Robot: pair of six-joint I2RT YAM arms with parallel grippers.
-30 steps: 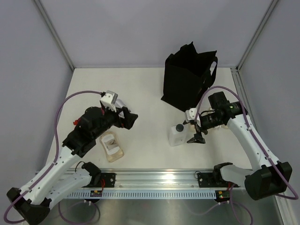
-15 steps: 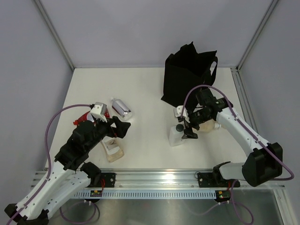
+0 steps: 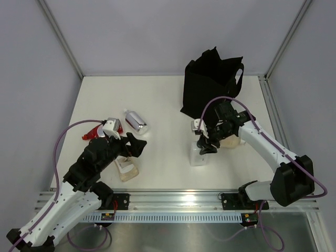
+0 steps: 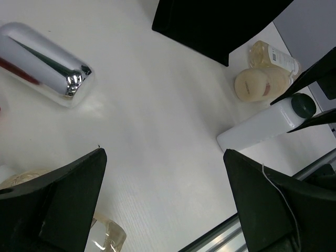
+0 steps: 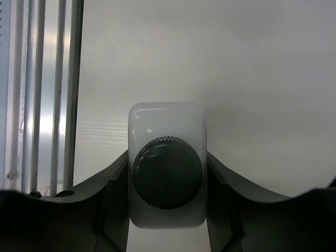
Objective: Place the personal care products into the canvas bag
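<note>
My right gripper needs to lift the bottle outward over the upright front panel, lower it in and let go, as the bag's open top (image 3: 216, 63) is outward, beyond that panel.
The black canvas bag (image 3: 210, 86) stands at the back right, and its base (image 4: 210, 23) shows in the left wrist view. A white squarish bottle (image 3: 196, 157) (image 5: 167, 116) with a black cap (image 5: 167, 172) stands upright in front of it. My right gripper (image 3: 206, 145) (image 5: 167, 181) is shut on its top, one finger pressed against each side. My left gripper (image 3: 134, 144) (image 4: 165, 202) hangs open over bare table. A silver cylinder (image 3: 135, 121) (image 4: 44, 63), a red tube (image 3: 92, 132) and a clear bottle (image 3: 126, 165) lie on the left.
A round beige bottle (image 4: 254, 84) and a clear yellowish bottle (image 4: 273, 55) lie by the bag's right corner, under my right arm (image 3: 262, 142). An aluminium rail (image 3: 173, 202) (image 5: 42, 94) runs along the table's near edge. Grey walls enclose the table.
My right gripper moved left over the white bottle and closed on it. My left arm drew back toward the near left, uncovering the silver cylinder and red tube.
</note>
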